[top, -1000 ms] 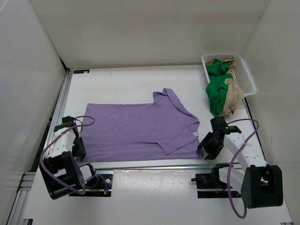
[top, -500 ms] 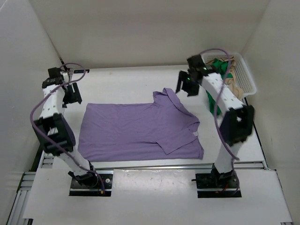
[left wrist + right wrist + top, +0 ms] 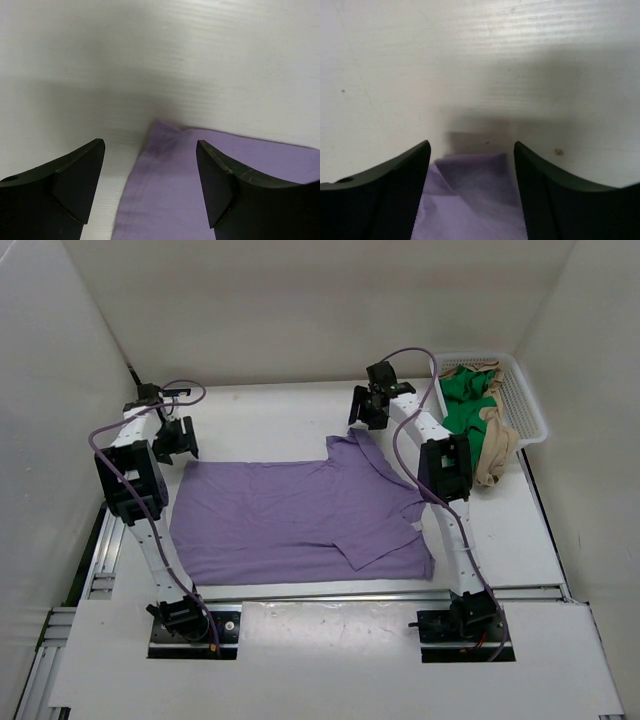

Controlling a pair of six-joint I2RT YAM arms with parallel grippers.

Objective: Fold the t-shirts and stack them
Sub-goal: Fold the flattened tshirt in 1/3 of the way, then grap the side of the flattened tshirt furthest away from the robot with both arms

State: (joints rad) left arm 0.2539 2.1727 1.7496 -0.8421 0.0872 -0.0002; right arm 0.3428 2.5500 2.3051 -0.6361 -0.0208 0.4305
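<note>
The lavender t-shirt's far corner (image 3: 191, 465) (image 3: 163, 134) already shows between the open fingers of my left gripper. My left gripper will lower onto that corner next and close.
A lavender t-shirt (image 3: 300, 515) lies spread flat in the middle of the table, its right sleeve folded inward. My left gripper (image 3: 180, 440) hangs open over the shirt's far left corner (image 3: 165, 200), one finger on each side of it, holding nothing. Open too, my right gripper (image 3: 368, 410) stands above the far right corner (image 3: 475, 200), which shows as a folded purple tip between the fingers. A green t-shirt (image 3: 460, 425) and a tan t-shirt (image 3: 497, 445) spill out of the white basket (image 3: 522, 390) at the back right.
White walls close in the table on the left, back and right. The basket sits against the right wall. Both arms reach up from their bases (image 3: 185, 625) at the near edge, across the shirt's sides.
Both arms swung from the shirt's near corners up to its far corners. Both grippers stand wider open than a second ago. The shirt has not moved.
</note>
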